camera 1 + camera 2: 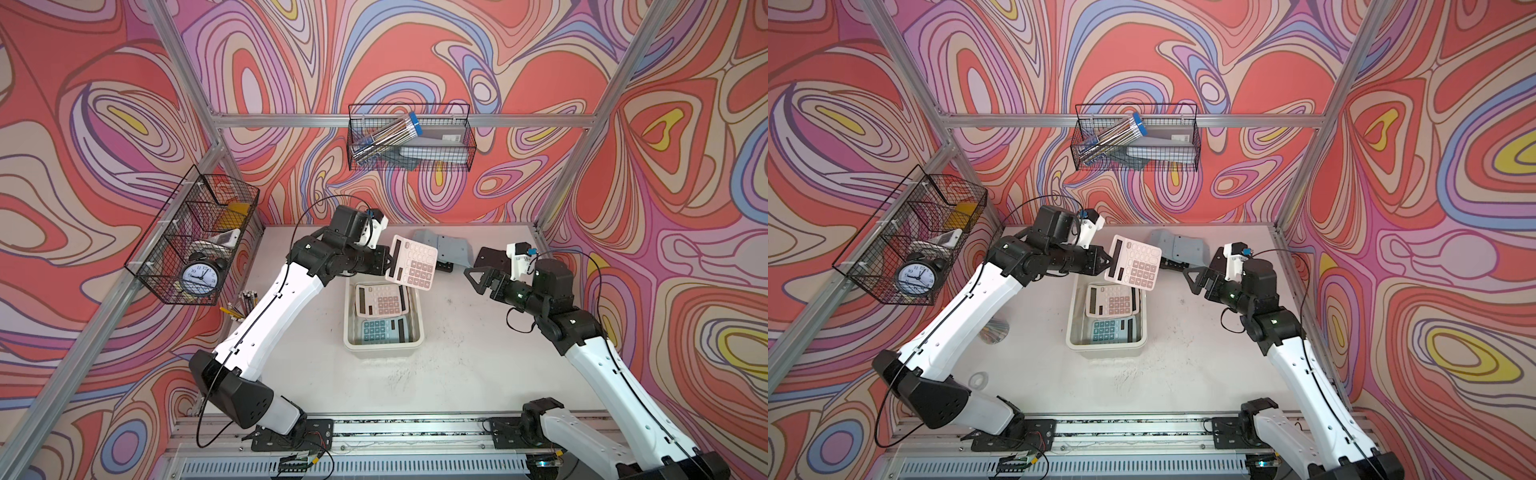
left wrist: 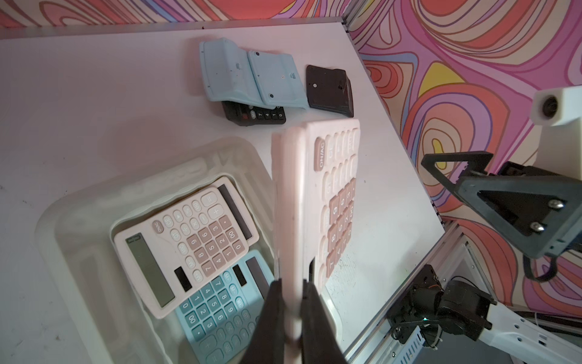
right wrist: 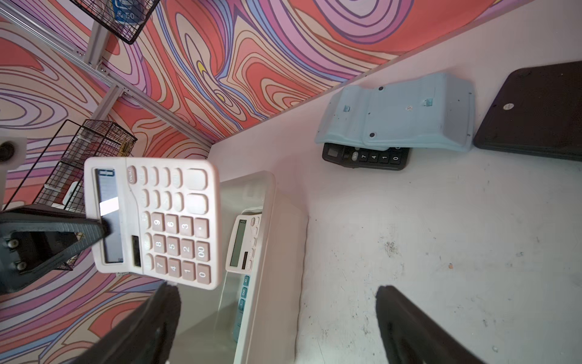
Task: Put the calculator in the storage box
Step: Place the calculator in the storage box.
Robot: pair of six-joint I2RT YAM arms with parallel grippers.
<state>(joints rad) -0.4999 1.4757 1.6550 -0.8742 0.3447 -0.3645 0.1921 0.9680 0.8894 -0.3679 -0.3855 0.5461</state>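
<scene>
The left gripper will next pull back and go down to let go of the pink calculator onto the teal calculator point(image 1: 382, 330) point(image 2: 225, 306), because that is below and back from the gripper.
My left gripper point(image 1: 388, 264) point(image 2: 291, 293) is shut on the display edge of a pink calculator point(image 1: 413, 262) point(image 1: 1136, 262) point(image 2: 333, 195) point(image 3: 157, 220). It holds it tilted in the air over the far end of the storage box point(image 1: 384, 344) point(image 1: 1106, 344) point(image 2: 72, 227) point(image 3: 271, 252). That cream-white tub has a second pink calculator point(image 1: 380, 299) and a teal calculator point(image 1: 382, 330) lying in it. My right gripper point(image 1: 471, 270) point(image 1: 1196, 270) point(image 3: 277, 293) hangs open and empty over the table, to the right of the box.
A light blue calculator point(image 1: 444, 247) point(image 2: 248, 75) lies face down at the back of the table, partly over a black one point(image 2: 255, 115); another black one point(image 2: 329, 88) lies beside it. Black wire baskets hang on the left wall point(image 1: 195, 237) and back wall point(image 1: 409, 139). Pencils point(image 1: 245, 303) stand at the left.
</scene>
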